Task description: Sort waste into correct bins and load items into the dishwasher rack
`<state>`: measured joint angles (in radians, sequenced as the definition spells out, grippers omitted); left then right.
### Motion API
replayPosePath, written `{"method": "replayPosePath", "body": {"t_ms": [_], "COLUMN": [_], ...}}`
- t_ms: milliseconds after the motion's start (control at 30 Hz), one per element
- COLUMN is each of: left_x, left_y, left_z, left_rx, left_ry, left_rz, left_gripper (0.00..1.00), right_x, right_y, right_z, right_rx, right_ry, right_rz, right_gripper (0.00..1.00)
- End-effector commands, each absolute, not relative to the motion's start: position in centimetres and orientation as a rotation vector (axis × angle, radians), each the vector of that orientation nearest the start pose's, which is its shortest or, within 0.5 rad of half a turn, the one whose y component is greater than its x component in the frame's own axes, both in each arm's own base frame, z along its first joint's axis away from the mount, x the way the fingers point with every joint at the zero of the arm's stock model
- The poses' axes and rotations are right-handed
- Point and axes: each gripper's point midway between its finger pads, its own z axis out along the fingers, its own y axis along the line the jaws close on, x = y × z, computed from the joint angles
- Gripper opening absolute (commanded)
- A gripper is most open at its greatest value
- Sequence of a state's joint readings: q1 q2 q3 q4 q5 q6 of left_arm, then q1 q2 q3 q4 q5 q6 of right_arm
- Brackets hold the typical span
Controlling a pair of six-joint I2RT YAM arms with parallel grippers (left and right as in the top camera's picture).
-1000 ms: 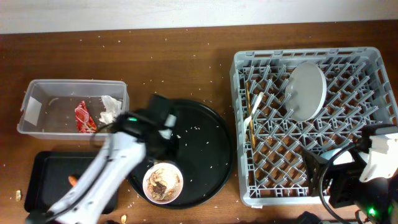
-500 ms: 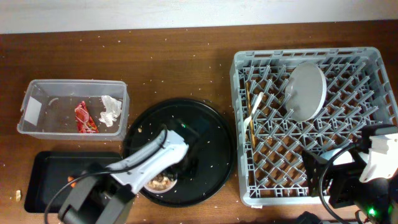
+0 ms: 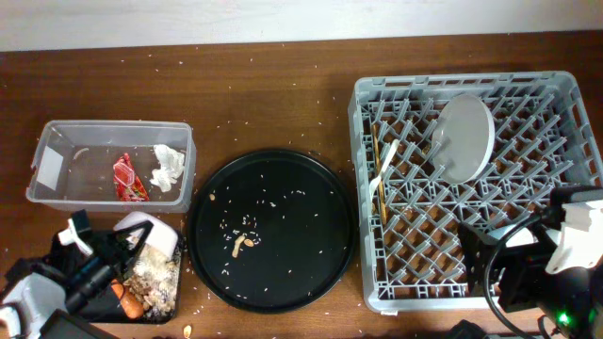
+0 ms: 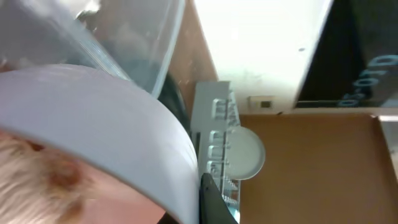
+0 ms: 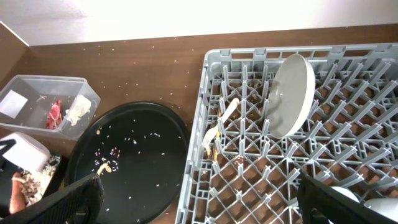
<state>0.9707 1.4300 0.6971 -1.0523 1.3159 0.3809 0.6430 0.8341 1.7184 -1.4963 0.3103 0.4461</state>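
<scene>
The bowl will next go up, across and down into the rack (image 3: pixel 366 198) beside the plate with my left gripper, because that spot is to the gripper's right in the overhead view.
My left gripper (image 3: pixel 111 252) is shut on the rim of the white bowl (image 3: pixel 151 235), which is tipped on its side over the shallow black tray (image 3: pixel 174 306) at the lower left. Brownish food scraps (image 3: pixel 151 276) and an orange carrot piece (image 3: pixel 129 303) lie in that tray. In the left wrist view the bowl (image 4: pixel 118 118) fills the lower left of the frame, with one dark finger (image 4: pixel 214 202) against its outer wall. My right gripper (image 5: pixel 208 208) is open above the front of the dishwasher rack (image 3: pixel 366 198). The rack holds the plate (image 3: pixel 466 137), a fork (image 3: pixel 383 171) and a chopstick (image 3: pixel 374 155).
The clear tub (image 3: pixel 47 151) at the left holds a red wrapper (image 3: pixel 125 179) and a white tissue (image 3: pixel 168 167). The large round black tray (image 3: pixel 311 273) in the middle carries scattered rice grains (image 3: pixel 247 224). A pale cup (image 5: pixel 380 208) sits in the rack's front right corner.
The left arm has carried the bowl off the round tray to the black rectangular tray and tipped it; scraps now lie there. The right arm has not moved.
</scene>
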Motion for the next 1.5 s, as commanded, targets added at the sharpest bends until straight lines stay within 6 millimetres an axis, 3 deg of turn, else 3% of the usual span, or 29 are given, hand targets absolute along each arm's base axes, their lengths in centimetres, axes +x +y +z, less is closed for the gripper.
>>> {"method": "replayPosePath", "body": {"t_ms": [0, 100, 333, 433, 500, 600, 667, 733, 767, 800, 833, 867, 900, 933, 1000, 1033, 1100, 1167, 1200, 1267, 1367, 1400, 1467], "left_x": [23.8, 24.1, 24.1, 23.8, 23.2, 22.2, 22.3, 24.5, 25.4, 28.1, 29.0, 30.8, 31.3, 31.3, 31.3, 31.2, 30.5, 30.0, 29.9, 29.8, 29.9, 29.9, 30.4], "left_y": [6.6, 7.0, 7.0, 6.1, 1.9, -5.0, -6.8, -8.5, -10.0, -14.7, -16.4, -20.6, -24.8, -27.1, -32.4, -34.0, -39.7, -42.3, -42.6, -42.8, -42.8, -42.8, -42.9], "left_z": [16.0, 17.8, 17.8, 16.6, 13.9, 13.9, 12.2, 12.2, 13.3, 17.0, 18.5, 22.0, 24.3, 25.4, 25.9, 25.9, 23.6, 21.0, 20.1, 19.7, 19.7, 19.7, 19.7], "left_rx": [-0.694, -0.67, -0.67, -0.693, -0.571, -0.2, -0.089, 0.024, 0.097, 0.288, 0.335, 0.416, 0.478, 0.518, 0.633, 0.688, 0.877, 0.902, 0.891, 0.889, 0.894, 0.892, 0.807], "left_ry": [1.747, 1.631, 1.634, 1.726, 2.04, 2.257, 2.49, 2.644, 2.621, 2.444, 2.365, 2.163, 2.025, 1.949, 1.828, 1.797, 1.78, 1.834, 1.862, 1.87, 1.86, 1.862, 1.916], "left_rz": [-1.369, -1.411, -1.409, -1.403, -1.379, -1.426, -1.282, -0.986, -0.965, -1.0, -1.021, -1.101, -1.26, -1.387, -1.7, -1.783, -1.949, -2.002, -2.013, -2.014, -2.006, -2.006, -2.025], "left_gripper": [0.0, 0.0, 0.0, 0.0, 0.0, 0.0, 0.0, 0.0, 0.0, 0.0, 0.0, 0.0, 0.0, 0.01, 0.0, 0.0, 0.0, 0.01, 0.01, 0.02, 0.12, 0.22, 0.68], "right_x": [14.8, 14.8, 14.8, 14.8, 14.9, 14.9, 14.9, 14.9, 14.9, 14.9, 14.9, 14.9, 14.9, 14.9, 14.9, 14.9, 14.9, 14.8, 14.7, 14.6, 14.5, 14.4, 14.3], "right_y": [4.3, 4.3, 4.3, 4.3, 4.4, 4.4, 4.4, 4.4, 4.4, 4.4, 4.4, 4.4, 4.4, 4.4, 4.4, 4.4, 4.4, 4.5, 4.6, 4.5, 4.6, 4.6, 4.9], "right_z": [40.2, 40.2, 40.2, 40.2, 40.3, 40.3, 40.3, 40.3, 40.3, 40.3, 40.2, 40.2, 40.2, 40.2, 40.2, 40.2, 40.2, 40.2, 40.1, 39.9, 39.8, 39.7, 39.6], "right_rx": [-0.024, -0.024, -0.024, -0.024, -0.023, -0.023, -0.023, -0.025, -0.025, -0.025, -0.025, -0.025, -0.025, -0.025, -0.025, -0.025, -0.025, -0.029, -0.034, -0.038, -0.044, -0.046, -0.055], "right_ry": [2.155, 2.155, 2.155, 2.155, 2.151, 2.151, 2.151, 2.152, 2.152, 2.152, 2.152, 2.152, 2.152, 2.153, 2.153, 2.153, 2.153, 2.155, 2.16, 2.172, 2.178, 2.182, 2.188], "right_rz": [0.287, 0.287, 0.287, 0.287, 0.289, 0.29, 0.29, 0.294, 0.294, 0.294, 0.293, 0.293, 0.293, 0.294, 0.294, 0.293, 0.293, 0.3, 0.306, 0.3, 0.306, 0.306, 0.321], "right_gripper": [0.98, 0.99, 0.98, 0.98, 0.99, 0.98, 0.99, 0.99, 0.98, 0.98, 0.99, 0.98, 0.98, 0.98, 0.99, 0.99, 0.99, 0.99, 0.98, 0.98, 0.98, 0.99, 0.98]}}
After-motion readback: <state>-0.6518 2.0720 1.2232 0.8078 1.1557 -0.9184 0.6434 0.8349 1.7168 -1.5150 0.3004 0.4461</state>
